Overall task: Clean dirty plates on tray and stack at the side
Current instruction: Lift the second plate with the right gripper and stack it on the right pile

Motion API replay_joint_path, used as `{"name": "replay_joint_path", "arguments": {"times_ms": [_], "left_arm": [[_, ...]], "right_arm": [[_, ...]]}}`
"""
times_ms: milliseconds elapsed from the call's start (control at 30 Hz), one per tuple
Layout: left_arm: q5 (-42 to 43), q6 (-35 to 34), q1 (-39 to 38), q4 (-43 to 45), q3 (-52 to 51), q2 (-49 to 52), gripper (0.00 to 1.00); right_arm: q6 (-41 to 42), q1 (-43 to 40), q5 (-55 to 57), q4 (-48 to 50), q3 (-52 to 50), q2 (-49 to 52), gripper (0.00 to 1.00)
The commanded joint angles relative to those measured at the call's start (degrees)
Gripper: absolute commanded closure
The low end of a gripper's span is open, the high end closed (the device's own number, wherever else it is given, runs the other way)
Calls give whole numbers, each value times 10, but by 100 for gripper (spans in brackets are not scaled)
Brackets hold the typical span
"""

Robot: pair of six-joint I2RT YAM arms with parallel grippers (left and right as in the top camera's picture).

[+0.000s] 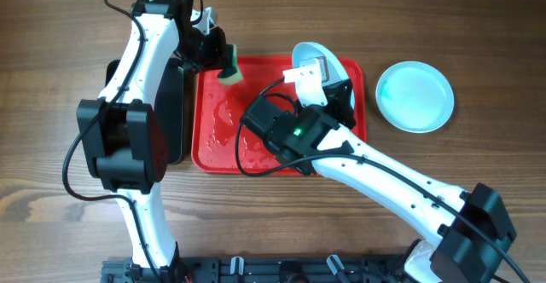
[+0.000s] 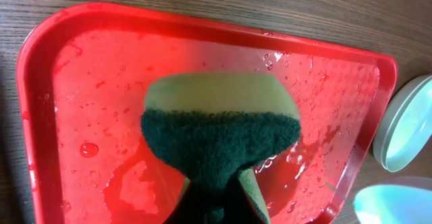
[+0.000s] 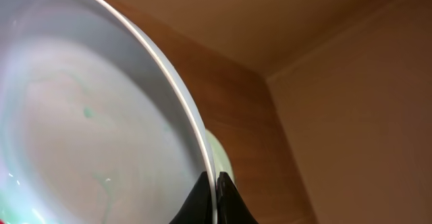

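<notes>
Next I should swing my right gripper across, lower onto the pale aqua plate (image 1: 415, 95) (image 3: 221, 158) and release the rim of the white plate, since the aqua plate lies below and to its right in the overhead view.
My right gripper (image 1: 320, 77) is shut on the rim of a white plate (image 1: 309, 55) and holds it tilted up over the far right part of the red tray (image 1: 213, 151). In the right wrist view the plate (image 3: 88, 116) shows faint teal-green smears, and the fingers (image 3: 216, 183) pinch its edge. My left gripper (image 1: 215, 54) is shut on a green and yellow sponge (image 1: 229, 66) over the tray's far left corner. The sponge (image 2: 219, 129) hangs just above the wet tray (image 2: 88, 69). A pale aqua plate (image 1: 415, 95) lies on the table to the right of the tray.
A black tray (image 1: 173, 104) lies left of the red tray, mostly under my left arm. Two pale plate edges (image 2: 405, 126) (image 2: 395, 204) show at the right of the left wrist view. Water pools on the red tray's floor.
</notes>
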Motion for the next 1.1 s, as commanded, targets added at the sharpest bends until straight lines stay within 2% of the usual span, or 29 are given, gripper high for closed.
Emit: {"name": "replay_joint_path", "arguments": {"times_ms": [0,133,233,333,600,733,900,1067], "left_arm": [[-4,13,-2,-1,6,-17,96],[-4,13,-2,-1,6,-17,96],[-4,13,-2,-1,6,-17,96],[-4,13,-2,-1,6,-17,96],[-19,13,-2,-1,6,-17,96],[-21,13,-2,0,6,-17,96],[-21,13,-2,-1,6,-17,96],[-21,13,-2,-1,6,-17,96]], "right_arm": [[27,2,55,-9,1,-9,96],[75,0,7,-13,1,-9,96],[115,-22,-126,-11,1,-10,96],[113,-77,-256,2,1,-14,96],[-9,-308,-541,80,1,-61,96],[-46,-437,-646,82,1,-67,96],[-61,-580,-723,92,-20,-66,96],[-63,-681,-726,115,-58,-66,96]]}}
